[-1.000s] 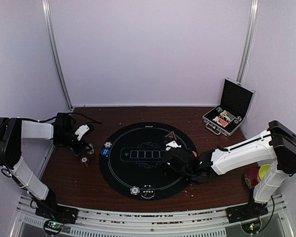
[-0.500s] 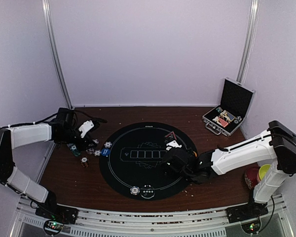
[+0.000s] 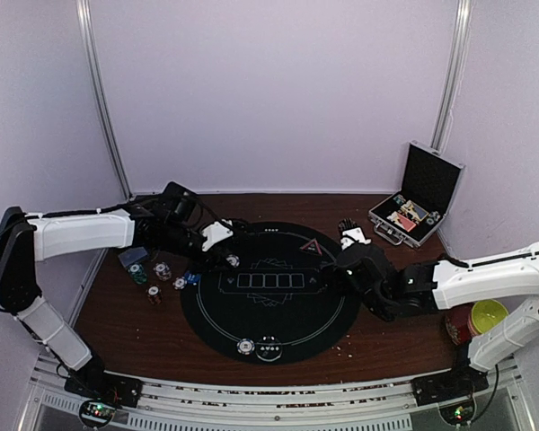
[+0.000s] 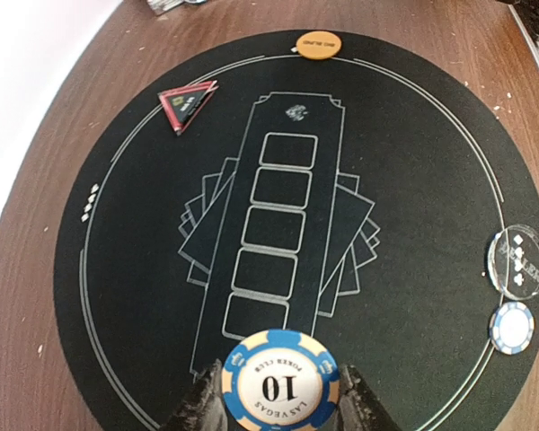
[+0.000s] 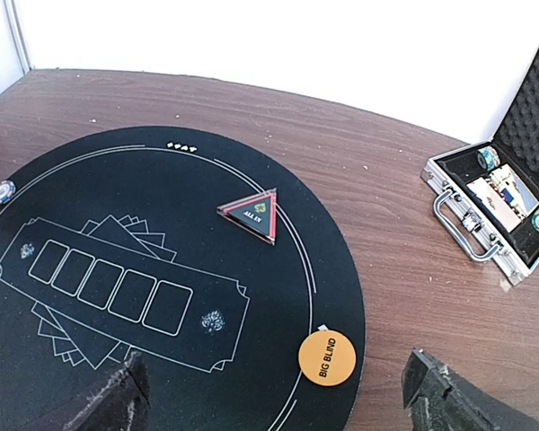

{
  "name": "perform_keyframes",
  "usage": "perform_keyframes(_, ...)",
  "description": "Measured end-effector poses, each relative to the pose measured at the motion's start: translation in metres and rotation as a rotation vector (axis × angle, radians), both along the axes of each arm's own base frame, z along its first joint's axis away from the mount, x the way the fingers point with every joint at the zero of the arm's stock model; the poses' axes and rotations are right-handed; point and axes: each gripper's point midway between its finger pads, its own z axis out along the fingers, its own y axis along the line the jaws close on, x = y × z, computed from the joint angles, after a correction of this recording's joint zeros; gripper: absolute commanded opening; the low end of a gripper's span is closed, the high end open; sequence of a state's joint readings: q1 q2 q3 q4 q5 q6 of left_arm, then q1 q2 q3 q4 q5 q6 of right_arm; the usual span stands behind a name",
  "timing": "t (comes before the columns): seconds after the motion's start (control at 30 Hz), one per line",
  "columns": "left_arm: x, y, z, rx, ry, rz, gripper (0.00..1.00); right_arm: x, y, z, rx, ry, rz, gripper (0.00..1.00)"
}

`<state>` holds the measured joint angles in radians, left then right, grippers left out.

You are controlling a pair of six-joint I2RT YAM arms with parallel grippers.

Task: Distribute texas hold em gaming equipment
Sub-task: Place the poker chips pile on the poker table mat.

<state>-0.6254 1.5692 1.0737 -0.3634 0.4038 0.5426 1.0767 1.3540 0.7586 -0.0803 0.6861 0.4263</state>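
Note:
The near printed card fan lies below my left gripper, toward the right in the top view, so my gripper should next lower that way and release the chip.
My left gripper (image 4: 278, 400) is shut on a blue-and-cream poker chip (image 4: 280, 388) marked 10, which it holds flat just above the left part of the round black mat (image 4: 413, 171). From the top view this gripper (image 3: 229, 261) hangs over the mat's left edge. My right gripper (image 5: 283, 404) stands open and holds nothing. It hovers over the mat's right edge, with the orange disc (image 5: 327, 357) lying between its fingers below. The red triangle marker (image 5: 251, 214) lies on the mat at the back right. A clear disc (image 4: 518, 260) and a blue-white chip (image 4: 511, 327) lie near the mat's front edge.
Several loose chips (image 3: 163, 269) lie on the wood left of the mat, and a blue disc lies on the mat's left edge. The open silver-edged case (image 3: 413, 206) stands at the back right. A yellow bowl (image 3: 488, 314) and a red bowl (image 3: 456, 323) sit by the right arm's base.
My left arm has swung right from the loose chips to the mat's left edge, carrying the chip. My right gripper has drawn back from the mat's middle toward the back right.

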Motion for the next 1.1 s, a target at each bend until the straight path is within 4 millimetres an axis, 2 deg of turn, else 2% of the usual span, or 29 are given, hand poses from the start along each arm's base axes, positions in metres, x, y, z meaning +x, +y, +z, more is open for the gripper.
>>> perform_keyframes(0.17, -0.003, -0.020, -0.014, 0.028, 0.029, -0.038, 0.24, 0.000, 0.001, -0.005, -0.013, 0.008, 0.001, 1.00)
perform_keyframes(0.4, -0.007, -0.011, -0.029, 0.082, 0.022, -0.021, 0.25, 0.000, 0.003, -0.013, -0.030, 0.024, 0.008, 1.00)
perform_keyframes(0.6, -0.010, -0.016, -0.032, 0.083, 0.027, -0.052, 0.25, 0.000, 0.003, -0.016, -0.037, 0.025, 0.006, 1.00)
perform_keyframes(0.7, -0.014, -0.026, -0.044, 0.100, 0.044, -0.083, 0.25, 0.001, 0.002, -0.015, -0.039, 0.023, 0.001, 1.00)
perform_keyframes(0.93, -0.023, -0.066, -0.078, 0.146, 0.080, -0.161, 0.26, 0.005, -0.004, -0.012, -0.035, 0.011, -0.025, 1.00)
perform_keyframes(1.03, -0.029, -0.080, -0.084, 0.147, 0.079, -0.180, 0.32, 0.005, -0.008, -0.007, -0.020, 0.002, -0.036, 1.00)
perform_keyframes(1.1, -0.033, -0.087, -0.087, 0.146, 0.074, -0.188, 0.48, 0.005, -0.011, -0.002, -0.005, -0.005, -0.044, 1.00)
